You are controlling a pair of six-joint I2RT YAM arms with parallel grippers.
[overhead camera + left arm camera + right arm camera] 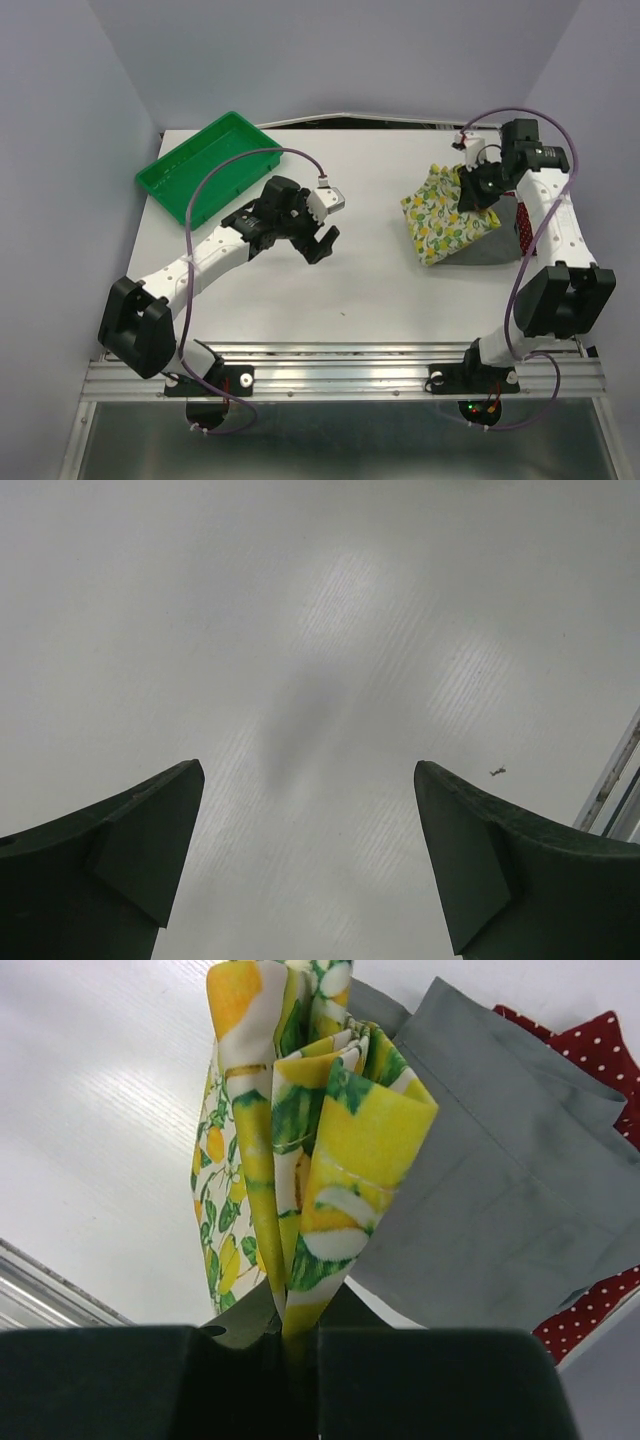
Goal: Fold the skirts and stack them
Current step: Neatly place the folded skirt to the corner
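I will next lower my right gripper toward the right in the top view and release, since the grey skirt's end by the red skirt is below it that way.
The lemon-print skirt (pixel 440 215) hangs bunched over the grey skirt (pixel 490 245) at the right of the table, with the dark red dotted skirt (pixel 522 228) showing beneath at the right edge. My right gripper (pixel 478 186) is shut on a bunched edge of the lemon-print skirt (pixel 300 1160), lifting it above the grey skirt (pixel 500 1180) and the red skirt (pixel 600 1050). My left gripper (pixel 322 240) is open and empty, hovering over bare table (pixel 320 630) at centre-left, with both fingers (pixel 130 850) spread wide.
A green plastic tray (pixel 205 160) sits at the back left of the table. The metal rail along the near table edge (pixel 340 365) runs below the arms. Grey walls stand close on the left and right.
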